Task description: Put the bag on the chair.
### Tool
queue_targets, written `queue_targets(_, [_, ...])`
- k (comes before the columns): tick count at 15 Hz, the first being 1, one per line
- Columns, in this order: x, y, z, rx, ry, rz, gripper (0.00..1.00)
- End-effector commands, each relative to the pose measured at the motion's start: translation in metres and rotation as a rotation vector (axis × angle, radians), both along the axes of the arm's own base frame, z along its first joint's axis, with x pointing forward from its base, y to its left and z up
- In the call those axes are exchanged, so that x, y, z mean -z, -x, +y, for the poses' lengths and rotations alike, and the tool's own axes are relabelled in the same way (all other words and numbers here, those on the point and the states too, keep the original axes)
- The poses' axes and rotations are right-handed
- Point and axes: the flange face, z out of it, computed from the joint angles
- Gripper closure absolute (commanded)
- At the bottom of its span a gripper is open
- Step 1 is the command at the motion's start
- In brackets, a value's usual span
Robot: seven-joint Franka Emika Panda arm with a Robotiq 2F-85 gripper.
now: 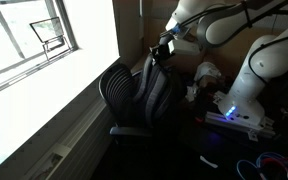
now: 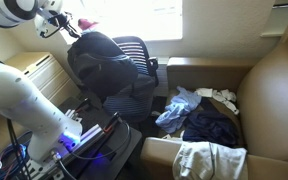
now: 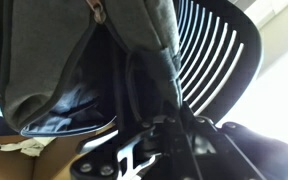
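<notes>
The bag (image 1: pixel 156 92) still hangs beside my gripper, which needs to swing it toward the window, tilt and release, as the chair back's top edge (image 1: pixel 113 68) lies that way.
A dark grey bag (image 1: pixel 156 92) hangs against the seat and backrest of a black mesh office chair (image 1: pixel 117 92); both also show in an exterior view, the bag (image 2: pixel 100 64) in front of the chair (image 2: pixel 136 50). My gripper (image 1: pixel 162 48) is just above the bag's top and also appears in an exterior view (image 2: pixel 64 22). In the wrist view the bag (image 3: pixel 69 60) fills the left, its strap (image 3: pixel 152 85) runs down into my jaws (image 3: pixel 160 135), which are shut on it. The chair's ribbed back (image 3: pixel 212 52) is behind.
A bright window (image 1: pixel 34 40) and sill lie beside the chair. The robot base with a blue light (image 1: pixel 234 108) and cables stands close by. A tan couch (image 2: pixel 274 90) holds piled clothes (image 2: pixel 209 120). A wooden drawer unit (image 2: pixel 34 70) is behind the arm.
</notes>
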Motion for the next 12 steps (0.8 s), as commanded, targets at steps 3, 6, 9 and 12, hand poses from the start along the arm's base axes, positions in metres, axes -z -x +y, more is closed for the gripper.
queue_targets(3, [0.023, -0.019, 0.027, 0.073, -0.091, -0.234, 0.98])
queue_targets(6, [0.035, -0.030, 0.016, 0.100, -0.019, -0.276, 0.98])
queue_targets(9, [0.050, -0.031, 0.013, 0.114, 0.008, -0.211, 0.92])
queue_targets(12, [0.065, -0.033, 0.008, 0.129, 0.045, -0.175, 0.92])
